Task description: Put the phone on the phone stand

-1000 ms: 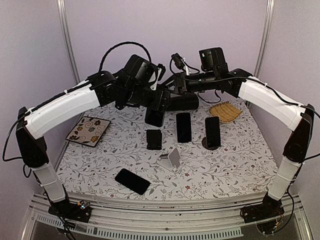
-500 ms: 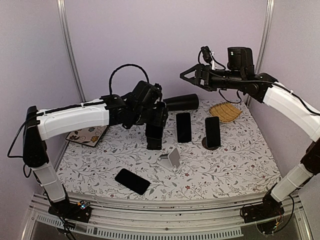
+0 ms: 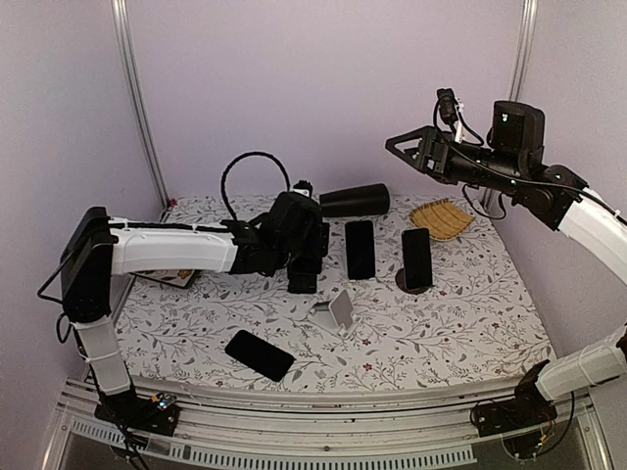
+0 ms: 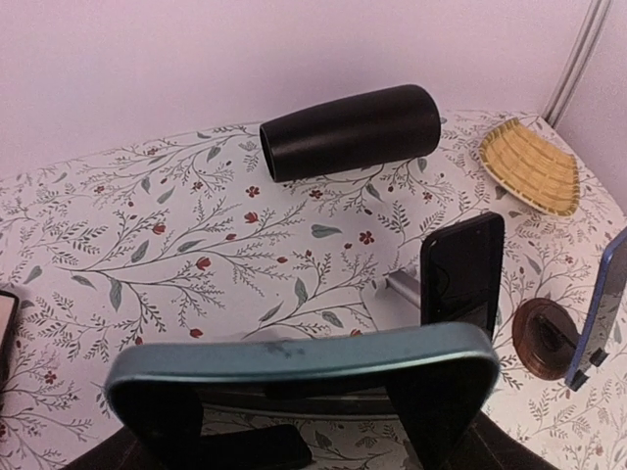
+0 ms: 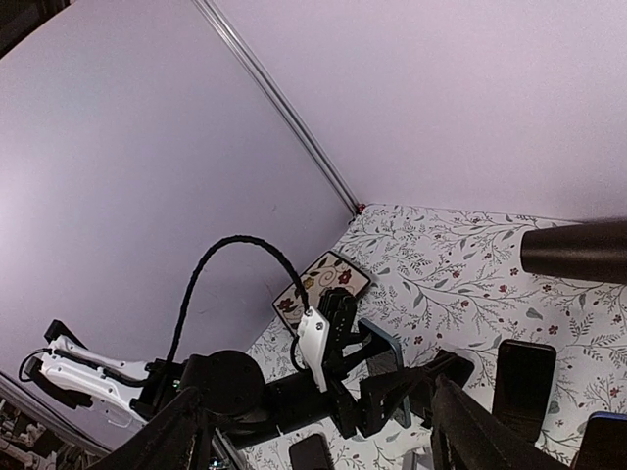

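Note:
The upright dark phone still hangs above the black stand, so the left gripper will next move down, set the phone onto that stand beneath it and then let go.
My left gripper (image 3: 303,257) is shut on a dark phone with a blue-green rim (image 4: 294,354). It holds the phone upright and low over the table, just left of the middle. The phone also shows in the top view (image 3: 302,277) and in the right wrist view (image 5: 384,360). An empty silver phone stand (image 3: 339,308) sits just in front and to the right of it. My right gripper (image 3: 397,145) is open and empty, raised high at the back right.
A phone (image 3: 360,250) leans on a stand right of my left gripper. Another phone (image 3: 416,258) leans on a brown round stand (image 4: 542,335). A third phone (image 3: 260,354) lies flat at the front. At the back are a black cylinder (image 3: 355,200) and a yellow woven dish (image 3: 440,218). A patterned tile (image 5: 323,281) lies at the left.
My left arm has stretched out and lowered the phone towards the table. My right arm has swung up and to the right, away from the middle.

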`<state>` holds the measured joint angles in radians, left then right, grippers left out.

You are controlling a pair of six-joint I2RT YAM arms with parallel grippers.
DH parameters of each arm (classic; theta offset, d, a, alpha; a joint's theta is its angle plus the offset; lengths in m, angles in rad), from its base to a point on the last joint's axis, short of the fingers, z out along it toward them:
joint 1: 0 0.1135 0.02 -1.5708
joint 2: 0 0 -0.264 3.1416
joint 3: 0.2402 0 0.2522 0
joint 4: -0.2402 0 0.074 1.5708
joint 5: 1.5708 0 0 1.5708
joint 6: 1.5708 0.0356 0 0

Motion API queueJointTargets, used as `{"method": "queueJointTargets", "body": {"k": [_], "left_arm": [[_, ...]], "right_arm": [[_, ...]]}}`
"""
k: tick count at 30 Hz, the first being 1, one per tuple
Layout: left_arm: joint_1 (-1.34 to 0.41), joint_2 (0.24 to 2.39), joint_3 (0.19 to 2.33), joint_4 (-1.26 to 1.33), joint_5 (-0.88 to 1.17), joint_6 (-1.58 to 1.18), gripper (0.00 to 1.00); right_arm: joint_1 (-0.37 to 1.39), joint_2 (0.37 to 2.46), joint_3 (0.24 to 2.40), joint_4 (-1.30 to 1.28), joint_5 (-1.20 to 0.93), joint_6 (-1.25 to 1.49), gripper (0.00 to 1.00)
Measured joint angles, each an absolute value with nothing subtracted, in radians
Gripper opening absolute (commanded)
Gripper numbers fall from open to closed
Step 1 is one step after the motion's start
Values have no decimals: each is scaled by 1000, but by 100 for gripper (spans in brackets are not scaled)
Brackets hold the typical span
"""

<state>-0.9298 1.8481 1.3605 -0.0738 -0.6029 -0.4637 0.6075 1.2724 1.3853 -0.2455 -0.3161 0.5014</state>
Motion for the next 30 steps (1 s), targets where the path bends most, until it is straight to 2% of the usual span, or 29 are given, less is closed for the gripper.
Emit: {"method": "queueJointTargets", "body": {"k": [14, 23, 30], "left_arm": [[-889, 1983, 1326, 99, -674, -453, 34], [-887, 2036, 1326, 123, -697, -453, 37], [-887, 2046, 1326, 138, -704, -456, 46]], "right_arm": [[607, 1217, 1341, -238, -307, 516, 79], [607, 1229, 1341, -238, -327, 508, 79], [607, 1250, 1341, -238, -336, 499, 79]]}}
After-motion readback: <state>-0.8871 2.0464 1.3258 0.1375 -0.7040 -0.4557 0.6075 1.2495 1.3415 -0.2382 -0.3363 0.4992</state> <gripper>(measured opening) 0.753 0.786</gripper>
